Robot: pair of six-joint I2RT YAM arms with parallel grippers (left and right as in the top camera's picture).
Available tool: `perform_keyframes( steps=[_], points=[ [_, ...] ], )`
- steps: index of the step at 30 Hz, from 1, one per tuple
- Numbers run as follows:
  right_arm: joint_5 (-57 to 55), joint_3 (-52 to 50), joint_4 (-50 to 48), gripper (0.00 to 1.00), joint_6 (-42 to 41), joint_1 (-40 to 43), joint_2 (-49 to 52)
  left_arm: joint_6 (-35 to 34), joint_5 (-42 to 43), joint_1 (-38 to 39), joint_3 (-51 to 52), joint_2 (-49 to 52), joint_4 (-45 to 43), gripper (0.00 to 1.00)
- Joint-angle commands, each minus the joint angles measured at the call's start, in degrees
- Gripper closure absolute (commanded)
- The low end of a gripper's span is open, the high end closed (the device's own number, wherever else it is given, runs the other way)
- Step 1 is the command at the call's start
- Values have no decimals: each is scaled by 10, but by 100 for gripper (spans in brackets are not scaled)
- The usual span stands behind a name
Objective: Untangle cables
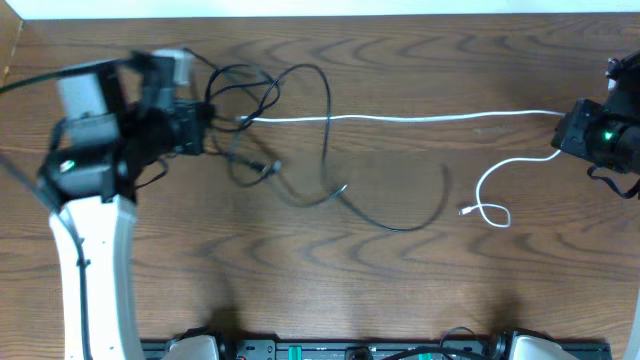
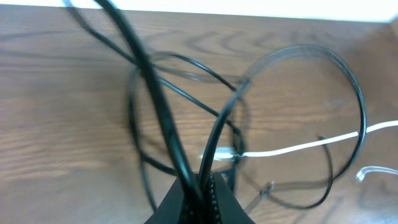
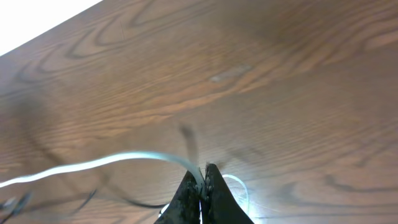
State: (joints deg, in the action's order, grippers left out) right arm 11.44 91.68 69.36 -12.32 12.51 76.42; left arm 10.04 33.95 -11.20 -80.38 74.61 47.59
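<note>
The side of the table away from the tangle lies right of my right gripper in the overhead view, so I need to draw the white cable [image 1: 420,118] out that way and release it.
Black cables [image 1: 327,120] lie in tangled loops on the left half of the wooden table, one strand trailing out to the middle [image 1: 440,195]. A white cable [image 1: 420,118] runs straight out of the tangle to the right, then curls back to its small plug [image 1: 466,210]. My left gripper [image 1: 208,125] is at the tangle's left side. In the left wrist view the left gripper [image 2: 202,186] is shut on two black cable strands [image 2: 155,93] that rise between its fingers. My right gripper [image 1: 563,130] is at the far right, and in the right wrist view the right gripper [image 3: 204,171] is shut on the white cable [image 3: 93,165].
The table's back edge [image 1: 300,8] runs close behind the tangle. A black rail with the arm bases [image 1: 350,350] lines the front edge. The left arm's white link [image 1: 95,270] crosses the left side of the table.
</note>
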Motion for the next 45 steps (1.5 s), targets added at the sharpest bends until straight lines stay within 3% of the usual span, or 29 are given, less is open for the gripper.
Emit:
perform_keyframes(
  steps=[1, 7, 16, 22, 29, 37, 45],
  points=[
    [-83, 5, -2, 99, 8, -1, -8, -3, -2, -50, -3, -30, 19, 93],
    [-238, 5, -24, 99, -58, 8, -8, -45, -1, -127, -3, -65, 41, 93],
    [-169, 5, -123, 99, -52, 20, -2, -48, 55, -125, -3, -68, 88, 93],
    [-169, 5, -246, 99, -22, 45, 19, -17, 87, -85, -3, -64, 139, 92],
    [-137, 5, -365, 99, -24, 137, 68, 0, 87, 3, -3, -64, 158, 92],
    [-93, 28, -383, 99, -26, 260, 179, 0, 87, 94, -3, -64, 158, 93],
    [-64, 108, -356, 99, -47, 360, 249, 0, 84, 136, -3, -63, 158, 93]
  ],
)
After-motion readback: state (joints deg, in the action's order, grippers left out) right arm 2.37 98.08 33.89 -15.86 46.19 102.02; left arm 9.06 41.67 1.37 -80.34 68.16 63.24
